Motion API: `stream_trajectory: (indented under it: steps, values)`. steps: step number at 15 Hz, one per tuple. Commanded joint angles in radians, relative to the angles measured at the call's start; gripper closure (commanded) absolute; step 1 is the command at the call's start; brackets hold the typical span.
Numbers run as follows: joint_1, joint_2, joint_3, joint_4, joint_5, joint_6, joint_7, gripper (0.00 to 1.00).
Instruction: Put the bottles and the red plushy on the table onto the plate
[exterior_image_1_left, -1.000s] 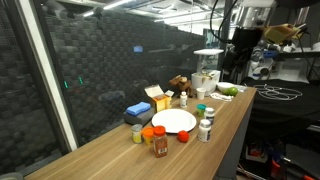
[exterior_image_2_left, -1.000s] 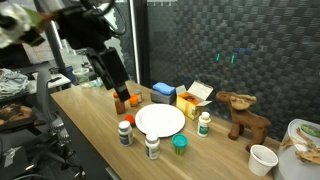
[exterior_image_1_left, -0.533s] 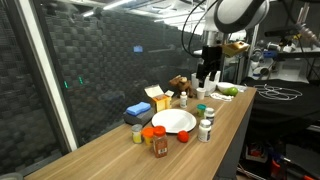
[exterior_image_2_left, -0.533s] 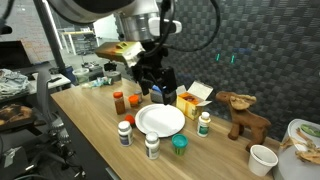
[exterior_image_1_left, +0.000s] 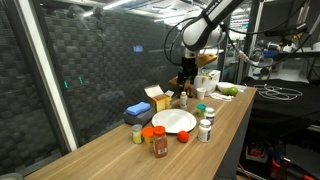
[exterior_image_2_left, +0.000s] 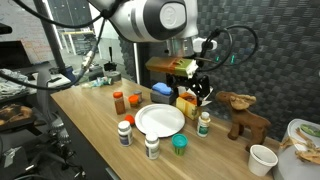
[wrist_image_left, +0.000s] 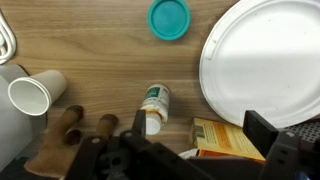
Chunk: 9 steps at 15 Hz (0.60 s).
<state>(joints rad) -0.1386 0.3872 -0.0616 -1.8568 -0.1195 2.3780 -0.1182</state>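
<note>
The bottle stands off the gap between my gripper's fingers. My gripper should next move down and left in the wrist view onto the white bottle's cap (exterior_image_2_left: 205, 115) (wrist_image_left: 153, 125).
The white plate (exterior_image_1_left: 174, 121) (exterior_image_2_left: 160, 120) (wrist_image_left: 265, 60) lies on the wooden table (exterior_image_1_left: 225, 125), empty. Around it stand bottles: a brown red-capped one (exterior_image_1_left: 160, 145) (exterior_image_2_left: 119, 102), an orange-capped one (exterior_image_1_left: 148, 134), white-capped ones (exterior_image_2_left: 125, 133) (exterior_image_2_left: 152, 146), a green-lidded jar (exterior_image_2_left: 180, 145) (wrist_image_left: 169, 19) and a white bottle (exterior_image_2_left: 204, 123) (wrist_image_left: 153, 107). The red plushy (exterior_image_1_left: 183, 137) sits near the plate's edge. My gripper (exterior_image_1_left: 185, 85) (exterior_image_2_left: 200, 92) (wrist_image_left: 200, 128) hangs open and empty above the yellow box, with the white bottle near one finger in the wrist view.
A yellow box (exterior_image_2_left: 190, 100) (wrist_image_left: 228, 138) and a blue sponge (exterior_image_2_left: 163, 92) sit behind the plate. A brown plush animal (exterior_image_2_left: 243, 113) (wrist_image_left: 60, 140) and a paper cup (exterior_image_2_left: 263, 159) (wrist_image_left: 38, 91) stand further along. A dark mesh wall (exterior_image_1_left: 90, 70) runs behind the table.
The arm has swung over the table and come in from the front side to over the yellow box beside the plate. The jaws stayed open; nothing on the table moved.
</note>
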Motion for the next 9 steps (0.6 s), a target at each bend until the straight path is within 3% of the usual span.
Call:
stream_trajectory:
  steps: [1, 9]
  values:
    - [-0.026, 0.108, -0.001, 0.149, 0.04, -0.038, -0.061, 0.0]
    - [-0.072, 0.215, 0.007, 0.26, 0.075, -0.06, -0.077, 0.0]
